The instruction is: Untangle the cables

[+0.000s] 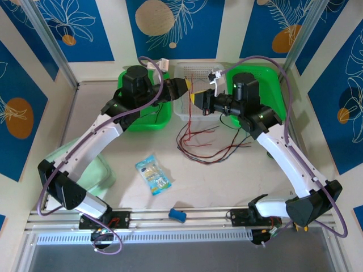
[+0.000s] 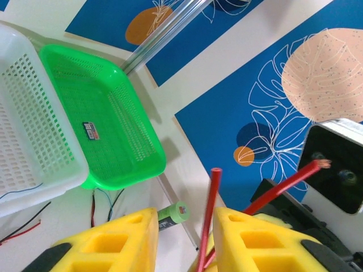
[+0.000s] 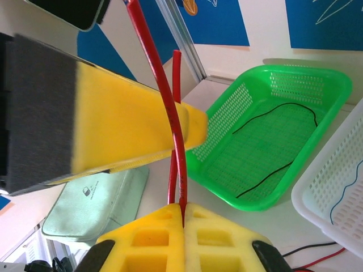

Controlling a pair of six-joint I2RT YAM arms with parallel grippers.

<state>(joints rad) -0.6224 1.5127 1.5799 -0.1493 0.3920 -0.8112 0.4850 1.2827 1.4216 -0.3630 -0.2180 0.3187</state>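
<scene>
The two red cables still run close together at the right gripper's fingers, so the right gripper will next move up, away from the left gripper, to draw them apart, and then open to let go.
My right gripper (image 3: 183, 207) is shut on a red cable (image 3: 164, 90) that rises from its jaws, with a second red strand beside it. That red cable (image 2: 210, 209) stands in the gap of my left gripper (image 2: 184, 213), close to its right finger (image 2: 255, 238); the jaws stand apart. Another red cable end (image 2: 289, 181) slants up behind. Seen from above, the left gripper (image 1: 182, 89) and the right gripper (image 1: 197, 101) meet nose to nose over the white basket (image 1: 195, 68). Loose red and dark cables (image 1: 198, 144) lie on the table below them.
A green basket (image 1: 144, 122) on the left holds a black cable (image 3: 278, 136). Another green basket (image 1: 266, 73) stands on the right. A pale green pouch (image 1: 85, 164), a snack packet (image 1: 153, 174) and a blue item (image 1: 178, 214) lie nearer the front. A green cylinder (image 2: 173, 215) rests beyond the left fingers.
</scene>
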